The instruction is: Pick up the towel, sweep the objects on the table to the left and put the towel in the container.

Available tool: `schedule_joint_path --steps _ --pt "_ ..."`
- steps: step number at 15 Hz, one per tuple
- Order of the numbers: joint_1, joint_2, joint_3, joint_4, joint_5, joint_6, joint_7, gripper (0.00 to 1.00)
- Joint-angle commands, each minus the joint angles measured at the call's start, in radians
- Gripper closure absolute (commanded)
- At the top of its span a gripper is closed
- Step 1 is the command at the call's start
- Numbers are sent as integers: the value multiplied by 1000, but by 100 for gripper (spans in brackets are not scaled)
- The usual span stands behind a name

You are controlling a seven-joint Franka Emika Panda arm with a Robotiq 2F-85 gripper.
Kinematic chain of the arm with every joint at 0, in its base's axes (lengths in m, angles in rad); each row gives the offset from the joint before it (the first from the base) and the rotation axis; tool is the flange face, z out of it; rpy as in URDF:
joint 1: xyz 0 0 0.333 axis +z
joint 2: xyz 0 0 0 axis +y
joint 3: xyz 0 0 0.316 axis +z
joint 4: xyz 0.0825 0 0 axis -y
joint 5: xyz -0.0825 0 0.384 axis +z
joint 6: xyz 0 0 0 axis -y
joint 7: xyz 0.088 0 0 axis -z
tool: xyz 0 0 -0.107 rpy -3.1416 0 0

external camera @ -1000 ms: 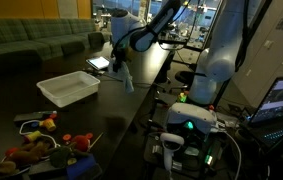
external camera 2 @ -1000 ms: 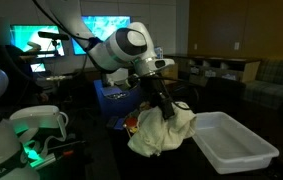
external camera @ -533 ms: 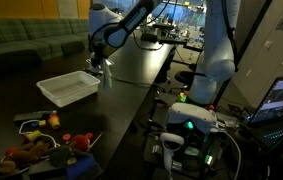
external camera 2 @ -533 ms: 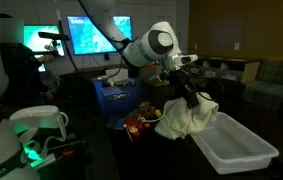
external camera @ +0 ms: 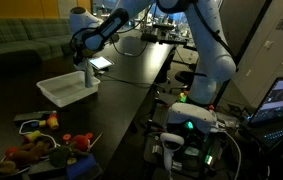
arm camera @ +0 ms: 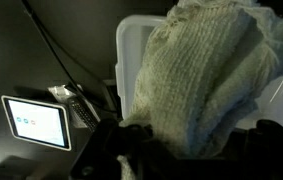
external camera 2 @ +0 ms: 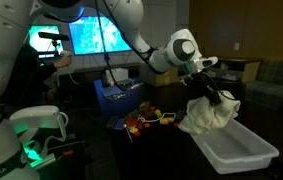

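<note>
My gripper will move outward and then down over the open middle of the white container to release the towel point(external camera: 89, 77). The towel still hangs over the container's rim at one end.
My gripper point(external camera: 87, 62) is shut on the pale knitted towel point(external camera: 89, 77), which hangs bunched from it over the far-left end of the white container point(external camera: 61, 92). In an exterior view the towel point(external camera 2: 211, 113) hangs from the gripper point(external camera 2: 216, 95) just above the far-left end of the container point(external camera 2: 243, 150). In the wrist view the towel point(arm camera: 206, 75) fills the middle, held between the dark fingers point(arm camera: 131, 150) of the gripper point(arm camera: 186, 150). The container's white rim point(arm camera: 129, 60) lies beneath it. The small colourful objects point(external camera: 41, 145) lie piled at the table's left end.
The pile of small objects also shows left of the container point(external camera 2: 146, 122). A lit tablet point(arm camera: 36, 122) and a remote point(arm camera: 79, 108) lie on the dark table beside the container. A tablet point(external camera: 98, 63) sits behind the container. Equipment with green lights point(external camera: 186, 125) stands beside the table.
The arm has carried the towel sideways along the table, from beside the container to above its end. The grip on the towel has not changed.
</note>
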Motion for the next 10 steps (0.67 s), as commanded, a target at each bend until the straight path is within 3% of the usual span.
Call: schedule_joint_path --steps 1,9,10 --pt "47 172 -69 248 46 -30 58 97" --pt "46 456 -144 626 124 -149 166 98" --pt "39 483 -146 669 134 -175 173 72"
